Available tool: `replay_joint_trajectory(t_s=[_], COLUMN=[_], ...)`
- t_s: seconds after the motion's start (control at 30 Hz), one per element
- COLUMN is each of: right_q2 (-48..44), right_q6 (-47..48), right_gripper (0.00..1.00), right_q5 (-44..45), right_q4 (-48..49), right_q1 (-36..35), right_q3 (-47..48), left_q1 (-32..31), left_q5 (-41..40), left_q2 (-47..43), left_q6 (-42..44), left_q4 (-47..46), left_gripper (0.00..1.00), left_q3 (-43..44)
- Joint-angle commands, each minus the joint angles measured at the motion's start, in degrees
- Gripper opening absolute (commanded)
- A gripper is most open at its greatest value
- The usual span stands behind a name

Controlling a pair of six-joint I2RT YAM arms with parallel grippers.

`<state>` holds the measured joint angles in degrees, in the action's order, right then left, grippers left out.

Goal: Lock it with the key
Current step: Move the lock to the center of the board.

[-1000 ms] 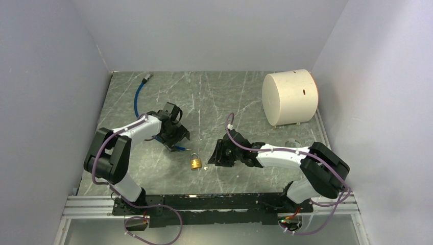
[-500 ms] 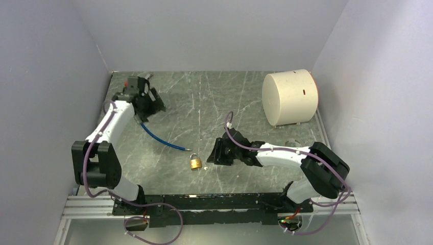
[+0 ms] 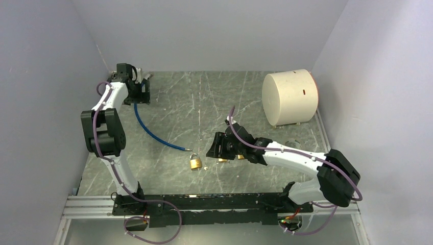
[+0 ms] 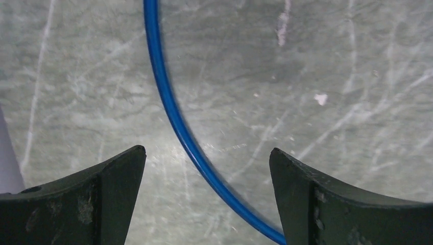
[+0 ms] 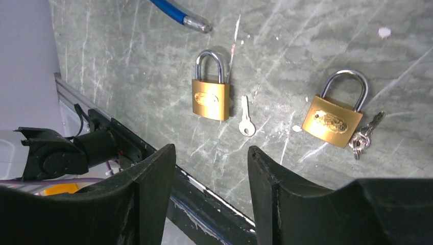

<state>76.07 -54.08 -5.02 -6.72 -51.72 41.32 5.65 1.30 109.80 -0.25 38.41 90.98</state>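
Observation:
The blue cable runs between the wide-open fingers of the left gripper, so the left gripper will next move outward and lower onto the far part of that cable.
A brass padlock (image 5: 210, 97) lies flat with its shackle closed, seen in the top view as the padlock (image 3: 194, 162) near the table's front middle. A loose silver key (image 5: 245, 124) lies just right of it. A second brass padlock (image 5: 332, 121) lies further right with a bunch of keys (image 5: 362, 138) at its corner. My right gripper (image 5: 212, 153) hovers above them, open and holding nothing; in the top view the right gripper (image 3: 214, 149) is just right of the first padlock. My left gripper (image 4: 207, 153) is far off at the back left (image 3: 138, 93), wide open.
A blue cable (image 4: 176, 122) lies on the table between the left jaws, untouched, and runs (image 3: 150, 133) toward the padlock. A white cylinder (image 3: 290, 97) lies at the back right. Grey walls close three sides. The mounting rail (image 5: 204, 204) borders the front edge.
My left arm swung from beside the padlock to the back left corner and its jaws stayed open. The right gripper rose slightly and stayed open about as wide, uncovering the second padlock.

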Motion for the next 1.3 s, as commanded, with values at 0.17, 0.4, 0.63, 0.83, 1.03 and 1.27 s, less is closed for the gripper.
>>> replay_joint_trajectory(t_s=[0.17,0.4,0.63,0.83,1.03,1.27], right_q2=[-1.4,2.5,5.9,6.5,6.2,6.1], right_q6=[6.4,9.8,12.2,11.6,11.8,13.1], right_gripper=[0.58,0.59,0.55,0.52,0.5,0.49], right_q5=[4.5,3.9,0.5,-2.4,-3.4,-3.0], right_q4=[-6.0,-7.0,-6.3,-4.0,-4.0,-5.8], right_q1=[0.2,0.4,1.2,2.1,2.4,2.8], right_q3=[5.7,8.5,10.8,9.6,9.9,11.2], left_q1=[3.5,4.6,5.2,5.3,5.7,5.7], left_q5=[5.6,8.6,11.0,10.7,10.3,10.3], left_q2=[7.8,19.4,25.1,27.5,30.3,32.4], left_q6=[11.2,11.5,12.1,12.6,12.3,14.2], left_q4=[-13.7,-11.2,-10.3,-10.8,-9.9,-7.8], left_gripper=[0.94,0.91,0.91,0.92,0.9,0.85], left_q3=[8.8,20.3,26.5,28.1,30.4,33.0])
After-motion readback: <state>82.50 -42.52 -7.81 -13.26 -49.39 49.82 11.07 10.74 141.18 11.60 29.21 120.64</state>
